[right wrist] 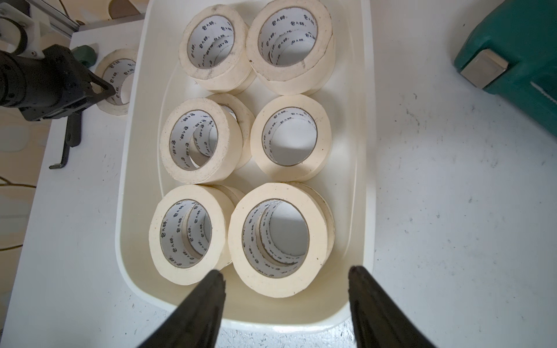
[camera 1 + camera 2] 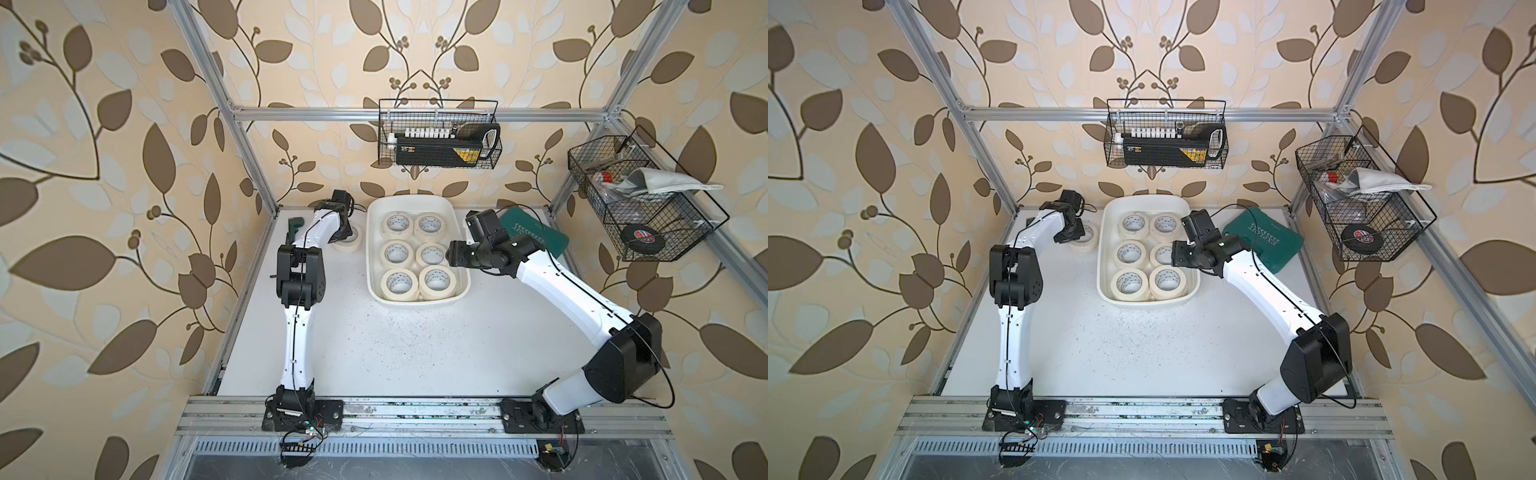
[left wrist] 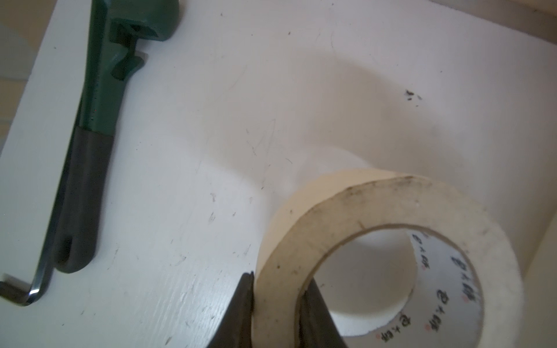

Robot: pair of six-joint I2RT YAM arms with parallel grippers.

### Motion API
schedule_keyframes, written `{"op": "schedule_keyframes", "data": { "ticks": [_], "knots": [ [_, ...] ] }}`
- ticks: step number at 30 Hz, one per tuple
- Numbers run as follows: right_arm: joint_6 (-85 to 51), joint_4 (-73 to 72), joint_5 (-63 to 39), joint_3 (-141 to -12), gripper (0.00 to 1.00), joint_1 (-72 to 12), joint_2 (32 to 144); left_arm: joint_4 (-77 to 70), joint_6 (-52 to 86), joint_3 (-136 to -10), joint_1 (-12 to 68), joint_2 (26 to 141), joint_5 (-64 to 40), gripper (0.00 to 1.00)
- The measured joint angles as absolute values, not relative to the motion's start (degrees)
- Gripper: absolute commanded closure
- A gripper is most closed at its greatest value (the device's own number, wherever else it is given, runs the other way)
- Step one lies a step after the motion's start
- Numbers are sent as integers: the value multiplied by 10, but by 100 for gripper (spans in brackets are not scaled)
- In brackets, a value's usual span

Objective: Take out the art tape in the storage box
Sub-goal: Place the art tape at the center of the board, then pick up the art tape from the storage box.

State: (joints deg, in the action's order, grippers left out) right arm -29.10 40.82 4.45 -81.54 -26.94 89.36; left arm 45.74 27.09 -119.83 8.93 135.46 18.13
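My left gripper will lower the art tape roll onto the bare tabletop beside the storage box and let go of the roll's side. That spot is below the gripper and clear of the pipe wrench.
The storage box (image 2: 417,202) is a white tub at the back middle of the table, seen in both top views (image 2: 1106,249). Several cream art tape rolls (image 1: 277,238) lie in it in stacks. One more art tape roll (image 3: 391,205) is outside the box, just left of it (image 2: 348,246). My left gripper (image 3: 278,298) is shut on this roll's wall, one finger outside and one inside the core. My right gripper (image 1: 286,277) is open and empty, hanging above the box's right side (image 2: 453,255).
A green pipe wrench (image 3: 102,90) and a hex key (image 3: 36,283) lie left of the held roll. A teal tool case (image 2: 536,237) sits right of the box. Two black wire baskets (image 2: 440,137) (image 2: 640,199) hang on the frame; one holds a black tape roll (image 2: 638,237).
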Motion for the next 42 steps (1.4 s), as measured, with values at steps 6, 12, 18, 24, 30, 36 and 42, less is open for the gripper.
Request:
{"op": "schedule_keyframes", "data": {
  "ticks": [6, 12, 18, 24, 30, 36, 42],
  "knots": [
    [-287, 416, 45, -846, 35, -263, 930, 456, 279, -1199, 82, 1360, 159, 95],
    [-280, 425, 55, -888, 36, -258, 981, 451, 289, -1199, 78, 1360, 143, 89],
    [-281, 437, 72, -945, 41, -250, 1042, 440, 291, -1191, 75, 1360, 123, 76],
    [-294, 438, 74, -1016, 52, -230, 1116, 399, 305, -1138, 75, 1353, 86, 61],
    [-312, 436, 67, -1060, 48, -215, 1174, 399, 301, -1126, 75, 1350, 70, 45],
    [-335, 439, 62, -1102, 49, -209, 1209, 427, 288, -1124, 75, 1316, 49, 35],
    [-360, 440, 53, -1160, 49, -204, 1247, 451, 283, -1111, 75, 1230, 40, 27]
  ]
}}
